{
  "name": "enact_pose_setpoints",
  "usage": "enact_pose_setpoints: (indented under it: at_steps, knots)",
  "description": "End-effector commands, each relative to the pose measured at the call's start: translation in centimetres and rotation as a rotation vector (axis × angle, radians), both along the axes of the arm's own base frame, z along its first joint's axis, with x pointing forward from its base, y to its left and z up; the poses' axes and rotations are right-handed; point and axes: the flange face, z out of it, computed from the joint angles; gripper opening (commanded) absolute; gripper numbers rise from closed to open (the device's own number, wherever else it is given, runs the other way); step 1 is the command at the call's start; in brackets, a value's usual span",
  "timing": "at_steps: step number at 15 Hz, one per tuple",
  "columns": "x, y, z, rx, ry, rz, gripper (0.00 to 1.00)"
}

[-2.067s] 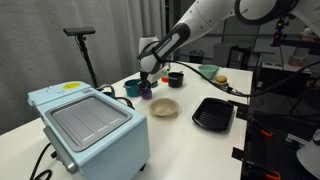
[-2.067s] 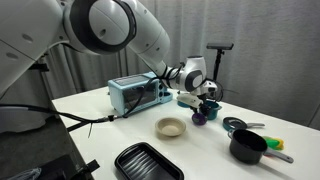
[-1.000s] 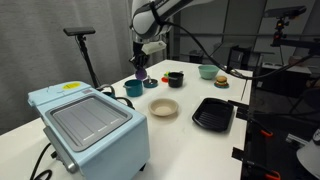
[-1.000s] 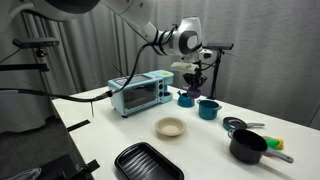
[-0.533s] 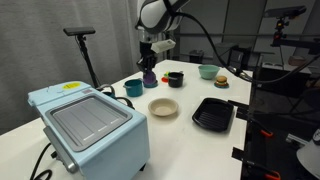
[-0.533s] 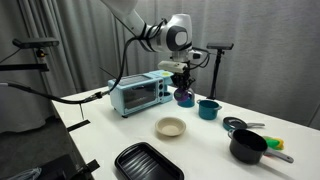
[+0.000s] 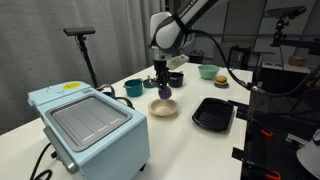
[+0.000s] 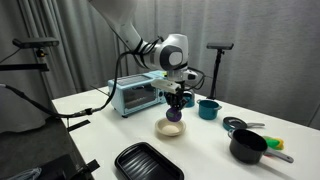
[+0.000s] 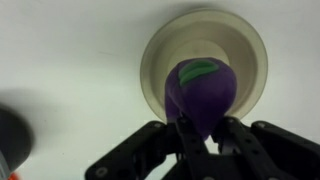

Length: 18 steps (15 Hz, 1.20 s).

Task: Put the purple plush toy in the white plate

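Note:
To get the purple plush toy into the shallow dish (image 7: pixel 165 107), my gripper will lower it from above the white plate first, then open.
My gripper (image 7: pixel 164 83) is shut on the purple plush toy (image 7: pixel 165 92), a small rounded purple lump with a green patch on top (image 9: pixel 203 92). It hangs just above the white plate (image 7: pixel 163 108), a shallow cream dish on the white table. In the wrist view the plate (image 9: pixel 162 62) lies directly under the toy, and my gripper's (image 9: pixel 203 133) black fingers pinch the toy's lower end. In an exterior view the gripper (image 8: pixel 175 101) holds the toy (image 8: pixel 175 113) over the plate (image 8: pixel 171 128).
A light blue toaster oven (image 7: pixel 88 123) stands at the near left. A black ribbed square tray (image 7: pixel 212 114) lies beside the plate. A teal cup (image 7: pixel 133 88), a light green bowl (image 7: pixel 208 71) and a black pot (image 8: pixel 248 147) stand around.
My gripper has carried the purple toy from above the teal cup at the back over to the white plate and now holds it above the plate.

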Motion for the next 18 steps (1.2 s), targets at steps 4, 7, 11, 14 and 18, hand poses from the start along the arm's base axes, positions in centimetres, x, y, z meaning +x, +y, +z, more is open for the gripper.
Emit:
enact_pose_setpoints:
  at_steps: [4,7,11,14,18]
  knots:
    - [-2.6,-0.3,-4.5,0.018,-0.069,0.043,0.05]
    - [-3.1,-0.1,-5.3,0.027,-0.075,0.047,0.48]
    - [-2.7,0.4,-4.4,0.039,-0.115,0.075,0.66]
    - [-2.3,0.9,-3.1,0.07,-0.144,0.087,0.89]
    - [-1.8,1.2,-0.4,0.094,-0.157,0.096,1.0]
